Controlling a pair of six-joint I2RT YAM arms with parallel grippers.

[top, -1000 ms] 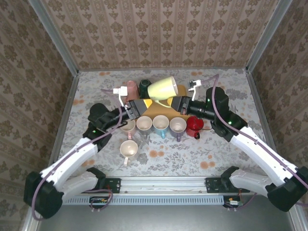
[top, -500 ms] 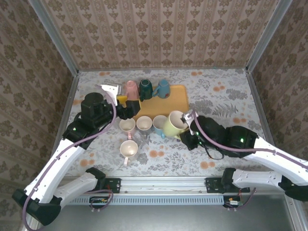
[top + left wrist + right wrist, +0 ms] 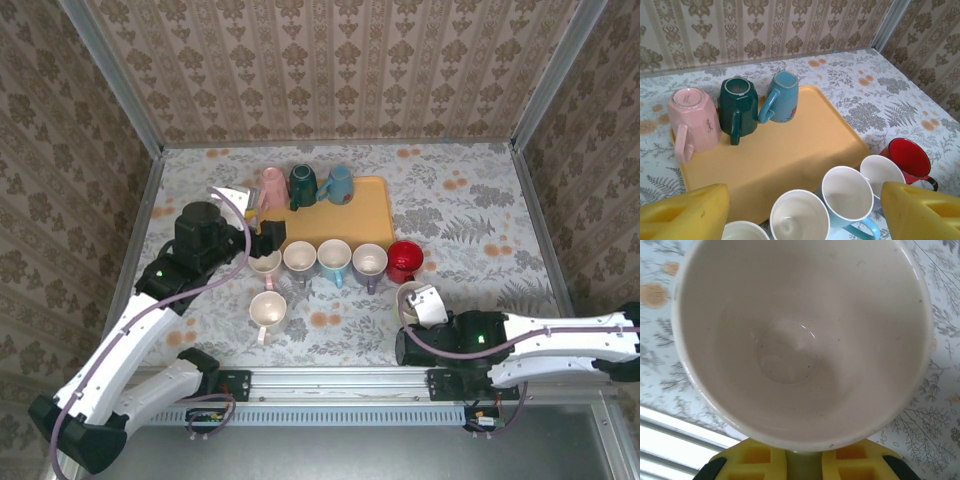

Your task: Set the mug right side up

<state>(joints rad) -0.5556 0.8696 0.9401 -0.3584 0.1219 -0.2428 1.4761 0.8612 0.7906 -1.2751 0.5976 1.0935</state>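
The pale yellow mug already has its opening facing up. My right gripper will next come down onto the tablecloth between the red mug and front bar to release it.
The pale yellow mug (image 3: 800, 340) has its mouth turned toward the right wrist camera, showing a white inside. Its handle runs down between the yellow fingers (image 3: 752, 462) of my right gripper (image 3: 805, 460), which is shut on it. From above, this mug (image 3: 406, 294) sits low over the tablecloth near the front rail, right of centre, with the right gripper (image 3: 415, 306) in front of it. I cannot tell whether it touches the table. My left gripper (image 3: 268, 238) hangs open over the tray's left front corner, its fingers (image 3: 685, 212) wide apart above the upright mugs.
An orange tray (image 3: 360, 215) holds three upside-down mugs: pink (image 3: 692, 117), dark green (image 3: 737, 105) and blue (image 3: 782, 95). In front of it stands a row of upright mugs (image 3: 333, 257) ending in a red one (image 3: 404, 258). A cream mug (image 3: 267, 310) stands nearer.
My right arm has carried the yellow mug from above the tray down toward the front rail and lowered it. The left arm has moved aside and down.
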